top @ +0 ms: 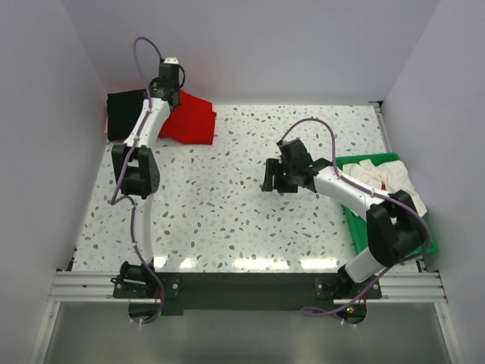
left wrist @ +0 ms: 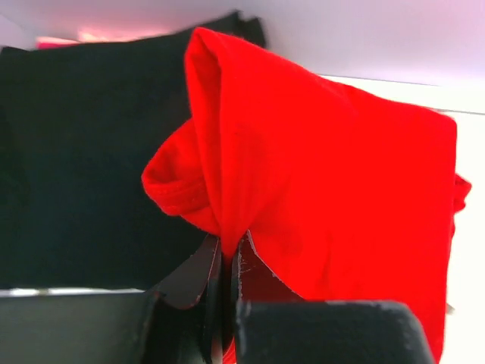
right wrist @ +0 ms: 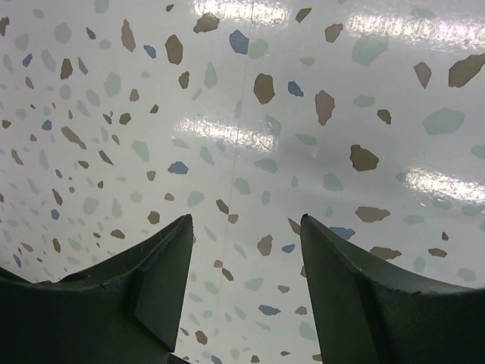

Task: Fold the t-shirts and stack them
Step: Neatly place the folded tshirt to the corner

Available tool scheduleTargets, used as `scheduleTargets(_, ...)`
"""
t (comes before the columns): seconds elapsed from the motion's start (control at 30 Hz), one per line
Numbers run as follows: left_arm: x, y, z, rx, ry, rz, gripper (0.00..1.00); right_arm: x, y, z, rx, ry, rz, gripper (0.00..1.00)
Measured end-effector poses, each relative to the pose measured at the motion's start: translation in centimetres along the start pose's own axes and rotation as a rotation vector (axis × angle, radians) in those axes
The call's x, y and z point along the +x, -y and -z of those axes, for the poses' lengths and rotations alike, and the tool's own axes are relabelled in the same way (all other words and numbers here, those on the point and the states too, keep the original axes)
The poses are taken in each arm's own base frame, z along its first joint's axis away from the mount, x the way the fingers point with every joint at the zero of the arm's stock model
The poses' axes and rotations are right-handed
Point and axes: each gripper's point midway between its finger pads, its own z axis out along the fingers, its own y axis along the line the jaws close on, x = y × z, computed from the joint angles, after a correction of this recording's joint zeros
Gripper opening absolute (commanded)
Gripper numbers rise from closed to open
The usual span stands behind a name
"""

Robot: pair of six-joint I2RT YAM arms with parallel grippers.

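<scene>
My left gripper rises next, moves to the left in the top view and releases over the black t-shirt [top: 125, 114], since the red t-shirt [top: 193, 120] lies mostly beside it.
The red t-shirt [top: 193, 120] hangs folded from my left gripper at the back left of the table, partly over the black t-shirt [top: 125, 114] in the corner. My left gripper [top: 168, 97] is shut on a pinched fold of the red t-shirt [left wrist: 318, 174] and lifts that edge; the black t-shirt [left wrist: 83, 152] lies behind it. The whitish t-shirt [top: 386, 178] lies crumpled in the green tray [top: 371, 227] at the right. My right gripper [top: 274, 180] is open and empty above bare table, its fingers [right wrist: 163, 265] apart over the speckled surface.
The speckled table top [top: 227, 205] lies between the two arms. White walls close in the left, back and right sides. The metal rail with the arm bases [top: 242, 287] runs along the near edge.
</scene>
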Motion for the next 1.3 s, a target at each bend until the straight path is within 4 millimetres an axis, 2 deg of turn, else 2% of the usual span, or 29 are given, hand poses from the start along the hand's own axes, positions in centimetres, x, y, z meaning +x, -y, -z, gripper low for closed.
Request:
scheduleTargets(0.2,-0.6,-3.5,-2.2,-0.046,0.027,-0.007,0.00,0.2,0.2,0.1,0.003,-0.006,0.018,0.62)
scheduleTargets(0.37,-2.2,-4.1,-2.5,-0.053,0.077,-0.001,0.00,0.6,0.5,0.1,0.013,-0.022,0.029,0.62)
scheduleTargets(0.57,-4.9,-4.3,-1.9,-0.053,0.158,0.023,0.00,0.8,0.7,0.2,0.018,-0.032,0.041,0.62)
scheduleTargets(0.97,-9.1,-7.1,1.0,-0.079,0.259,0.023,0.00,1.0,0.8,0.2,0.022,-0.041,0.049,0.62)
scheduleTargets(1.3,-10.9,-8.7,2.7,-0.067,0.304,0.042,0.00,1.0,0.8,0.2,0.024,-0.040,0.052,0.62)
